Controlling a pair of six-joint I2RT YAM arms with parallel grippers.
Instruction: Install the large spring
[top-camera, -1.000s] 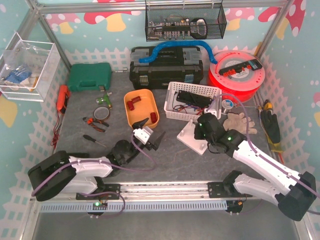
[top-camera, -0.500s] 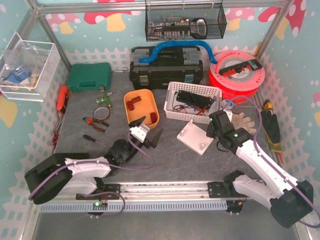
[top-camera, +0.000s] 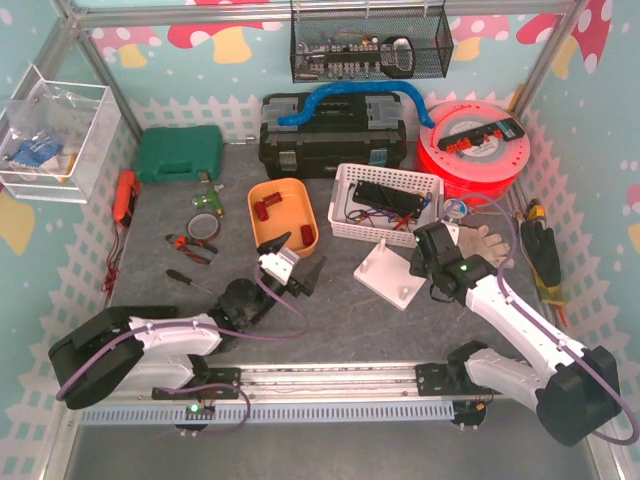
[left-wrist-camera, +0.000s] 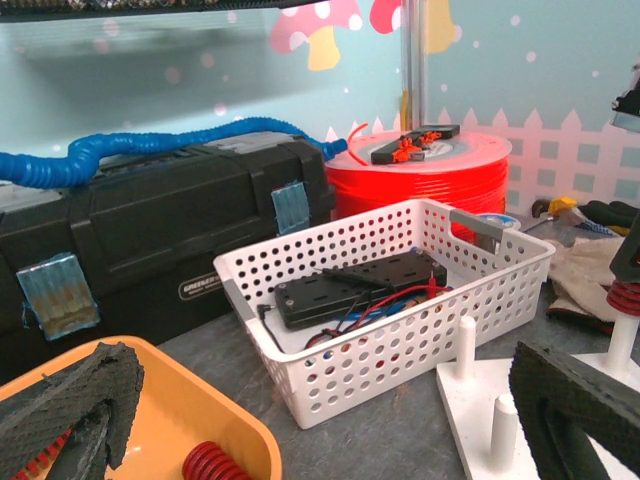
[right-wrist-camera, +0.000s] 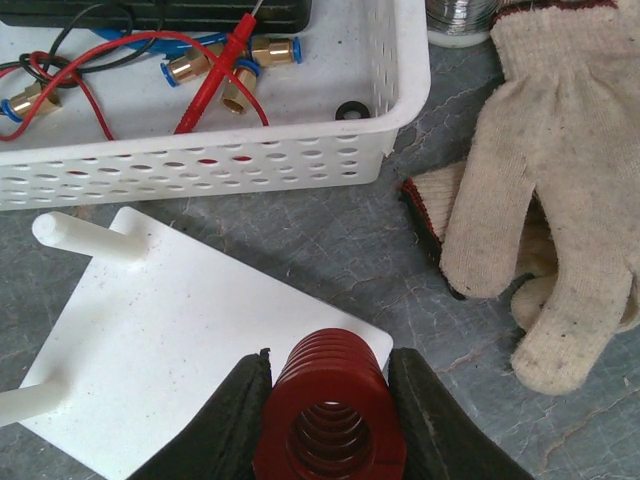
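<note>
I should next lower my right gripper down along the white peg beneath the spring toward the board (top-camera: 385, 272) and let go, because bare peg still shows below the coils.
My right gripper (right-wrist-camera: 328, 420) is shut on the large red spring (right-wrist-camera: 330, 400) and holds it upright over the right corner of the white peg board (right-wrist-camera: 200, 340). In the left wrist view the spring (left-wrist-camera: 625, 297) sits at the top of a white peg (left-wrist-camera: 625, 335); whether it is threaded on I cannot tell. Three other pegs (right-wrist-camera: 85, 240) stand bare. In the top view the right gripper (top-camera: 425, 265) is at the board's (top-camera: 385, 272) right edge. My left gripper (top-camera: 297, 260) is open and empty between the orange bin (top-camera: 282, 215) and the board.
The orange bin holds more red springs (left-wrist-camera: 212, 463). A white perforated basket (right-wrist-camera: 200, 165) with cables stands just behind the board. A cloth glove (right-wrist-camera: 560, 180) lies to the right. A black toolbox (top-camera: 330, 135) and a red spool (top-camera: 475, 150) stand at the back.
My right gripper has moved with the spring from over the middle of the board to its right corner. The left arm has shifted only slightly.
</note>
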